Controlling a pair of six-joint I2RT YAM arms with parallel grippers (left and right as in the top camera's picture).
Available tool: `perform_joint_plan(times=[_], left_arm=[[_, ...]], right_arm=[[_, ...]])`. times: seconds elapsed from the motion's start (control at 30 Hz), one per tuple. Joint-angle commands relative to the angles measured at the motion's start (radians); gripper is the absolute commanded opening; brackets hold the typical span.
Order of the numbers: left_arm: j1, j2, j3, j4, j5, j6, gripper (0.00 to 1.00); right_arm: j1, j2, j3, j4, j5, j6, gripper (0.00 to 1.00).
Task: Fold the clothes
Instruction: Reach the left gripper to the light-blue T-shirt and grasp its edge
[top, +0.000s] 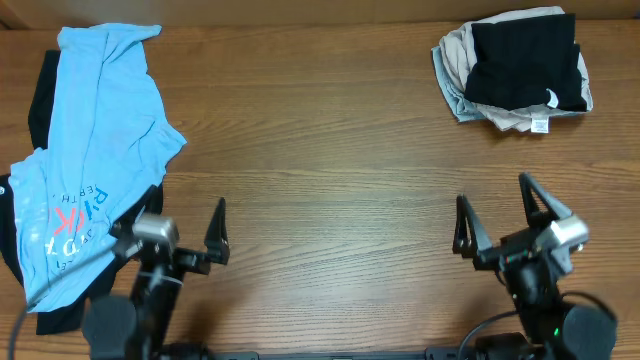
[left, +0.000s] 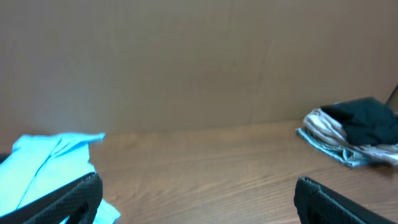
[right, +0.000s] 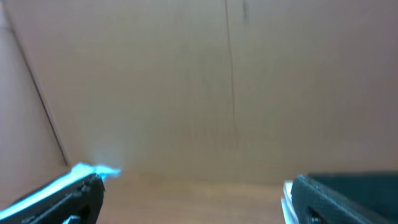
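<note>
My left gripper moves outward next, tilts its fingers down and lowers them onto the T-shirt's pointed side corner (top: 174, 142) (left: 111, 213), because that corner juts out over bare wood.
A light blue T-shirt (top: 95, 140) with red, white and dark lettering lies crumpled at the table's left edge, over a black garment (top: 40, 95) that peeks out beneath it. The shirt also shows in the left wrist view (left: 43, 162). My left gripper (top: 180, 235) is open and empty, just right of the shirt's lower part. My right gripper (top: 495, 215) is open and empty near the front right. In the wrist views the left jaws (left: 199, 199) and right jaws (right: 196, 199) are spread wide.
A folded pile of beige, grey and black clothes (top: 515, 70) sits at the back right; it also shows in the left wrist view (left: 354, 134). A brown wall (left: 186, 62) stands behind the wooden table (top: 330, 170).
</note>
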Motion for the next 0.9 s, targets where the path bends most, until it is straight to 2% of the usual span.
perform_joint_plan(times=[0.0, 0.17, 0.27, 0.37, 0.47, 0.7, 0.87], left_arm=[[0.01, 0.174, 0.164, -0.074, -0.054, 0.017, 1.0], [0.01, 0.482, 0.455, -0.317, -0.108, 0.067, 1.0], [0.01, 0.698, 0.674, -0.518, -0.103, 0.132, 1.0], [0.01, 0.862, 0.824, -0.628, -0.103, 0.175, 1.0], [0.01, 0.998, 0.908, -0.646, -0.128, 0.2, 1.0], [0.054, 1.226, 0.925, -0.536, -0.187, 0.187, 1.0], [0.109, 1.365, 0.925, -0.482, -0.2, 0.188, 0.99]], right_arm=[[0.005, 0.154, 0.153, -0.071, 0.011, -0.003, 1.0], [0.005, 0.431, 0.426, -0.306, 0.011, -0.003, 1.0], [0.005, 0.629, 0.619, -0.489, 0.011, -0.003, 1.0], [0.005, 0.79, 0.757, -0.608, -0.018, -0.003, 1.0], [0.005, 0.939, 0.843, -0.642, -0.114, -0.002, 1.0], [0.005, 1.193, 0.851, -0.528, -0.389, 0.005, 1.0], [0.005, 1.336, 0.85, -0.526, -0.423, 0.005, 0.82]])
